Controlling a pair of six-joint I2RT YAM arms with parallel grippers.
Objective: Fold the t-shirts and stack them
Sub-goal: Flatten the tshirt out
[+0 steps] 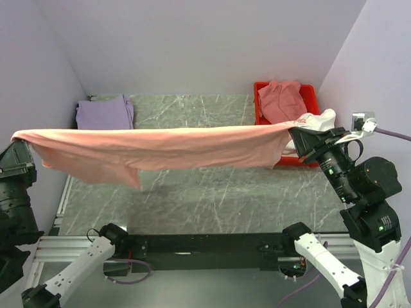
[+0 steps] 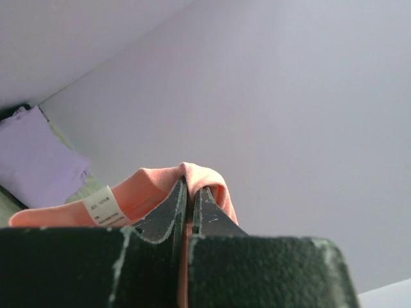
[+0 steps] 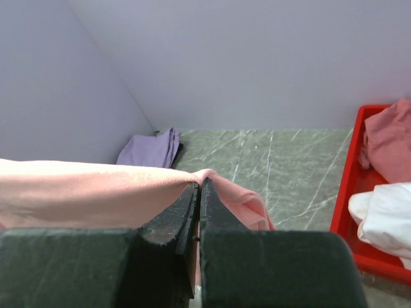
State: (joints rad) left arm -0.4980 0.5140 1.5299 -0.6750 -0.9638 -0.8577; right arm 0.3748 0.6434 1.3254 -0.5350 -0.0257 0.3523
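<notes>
The lavender t-shirt's near corner point(image 1: 130, 125) point(image 2: 29, 201) lies below and outward of my left gripper, so next my left gripper will lower outward to that corner and release the salmon-pink t-shirt's end.
The salmon-pink t-shirt point(image 1: 154, 149) hangs stretched wide in the air above the table, held at both ends. My left gripper point(image 1: 19, 142) is shut on its left end; in the left wrist view the cloth point(image 2: 199, 176) with a white label sits pinched between the fingers point(image 2: 168, 212). My right gripper point(image 1: 295, 133) is shut on its right end; the right wrist view shows the cloth point(image 3: 96, 192) clamped at the gripper point(image 3: 199, 186). A folded lavender t-shirt point(image 1: 104, 112) lies at the back left. A dusty rose t-shirt point(image 1: 281, 99) and a white t-shirt point(image 1: 318, 122) lie in the bin.
A red plastic bin point(image 1: 260, 90) stands at the back right, beside the right wall. The grey marble tabletop point(image 1: 212, 199) lies under the hanging shirt. Walls close in on the left, back and right.
</notes>
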